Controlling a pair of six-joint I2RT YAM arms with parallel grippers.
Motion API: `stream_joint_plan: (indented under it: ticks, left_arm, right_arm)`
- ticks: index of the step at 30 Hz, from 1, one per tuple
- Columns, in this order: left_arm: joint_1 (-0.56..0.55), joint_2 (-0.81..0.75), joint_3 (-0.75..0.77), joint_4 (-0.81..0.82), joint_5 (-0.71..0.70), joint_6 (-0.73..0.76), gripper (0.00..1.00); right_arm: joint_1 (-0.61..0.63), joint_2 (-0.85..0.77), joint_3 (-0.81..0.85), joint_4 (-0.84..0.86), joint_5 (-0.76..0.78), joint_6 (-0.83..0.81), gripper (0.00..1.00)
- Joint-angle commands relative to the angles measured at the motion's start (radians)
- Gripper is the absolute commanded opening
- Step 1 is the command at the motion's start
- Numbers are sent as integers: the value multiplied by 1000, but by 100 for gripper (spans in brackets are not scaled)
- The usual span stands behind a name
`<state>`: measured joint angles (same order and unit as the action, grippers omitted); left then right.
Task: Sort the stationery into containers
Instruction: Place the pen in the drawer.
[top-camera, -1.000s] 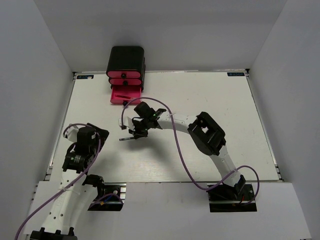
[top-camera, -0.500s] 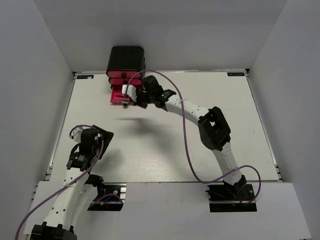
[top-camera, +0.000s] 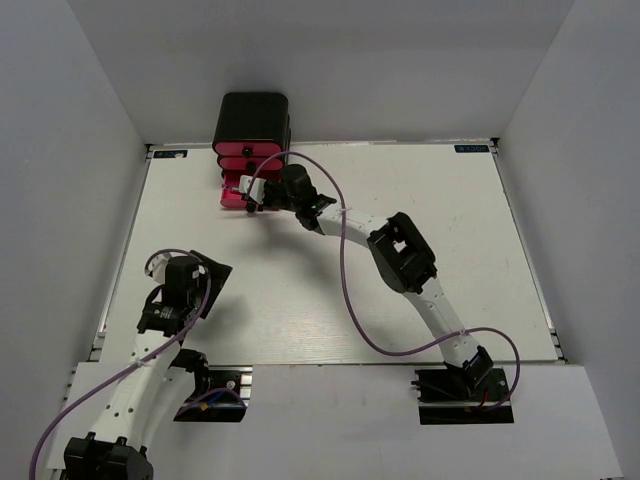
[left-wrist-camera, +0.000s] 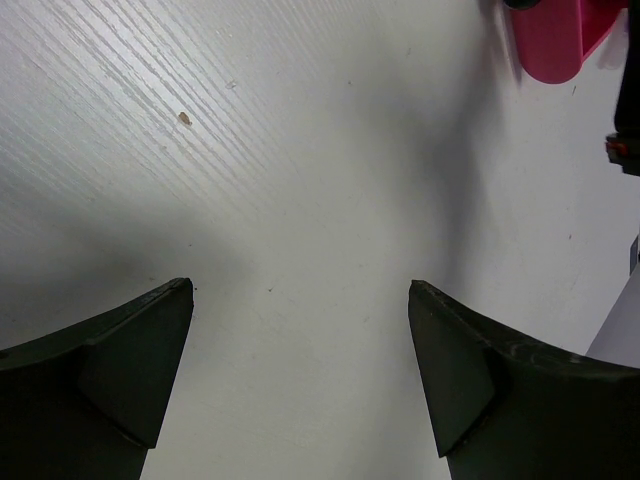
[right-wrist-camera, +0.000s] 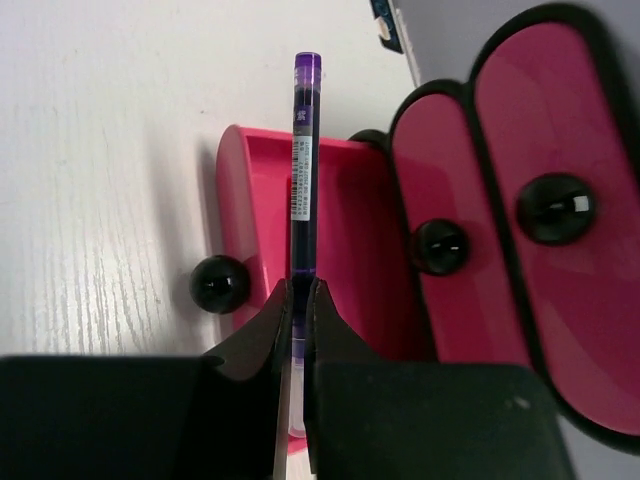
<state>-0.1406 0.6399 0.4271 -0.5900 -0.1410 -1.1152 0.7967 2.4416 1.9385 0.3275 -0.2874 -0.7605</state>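
I should next ease my right gripper outward toward the cabinet (top-camera: 254, 115), clear of the cabinet's knobbed side, and release the pen, because the middle of the open drawer is slightly outward.
My right gripper (right-wrist-camera: 299, 290) is shut on a thin dark purple pen (right-wrist-camera: 302, 160) and holds it over the pulled-out bottom pink-red drawer (right-wrist-camera: 345, 235). In the top view the right gripper (top-camera: 262, 194) hovers at that open drawer (top-camera: 236, 193), in front of the small black cabinet (top-camera: 254, 115). The two upper drawers (right-wrist-camera: 540, 200) are closed, each with a black round knob. My left gripper (left-wrist-camera: 300, 330) is open and empty above bare table; in the top view it (top-camera: 196, 290) is at the near left. A red pen lies in the open drawer, mostly hidden behind the held pen.
The white table (top-camera: 400, 200) is enclosed by grey walls at the left, right and back. The right arm (top-camera: 400, 260) stretches diagonally across the table's middle with a purple cable looping beside it. The open drawer's corner (left-wrist-camera: 560, 40) shows in the left wrist view.
My right gripper has carried the pen from the table's middle back and left to the open bottom drawer. The left arm has shifted slightly to the right.
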Motion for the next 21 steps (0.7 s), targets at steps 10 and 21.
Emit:
stream_joint_plan:
  ticks: [10,21]
  left_arm:
    - [-4,53,16,50,20,15,99]
    - [-4,86,44,62,47,15,99]
  right_arm:
    - [-31,74,89,176,-9,7,0]
    - [-44,91,88,142,-22,15,32]
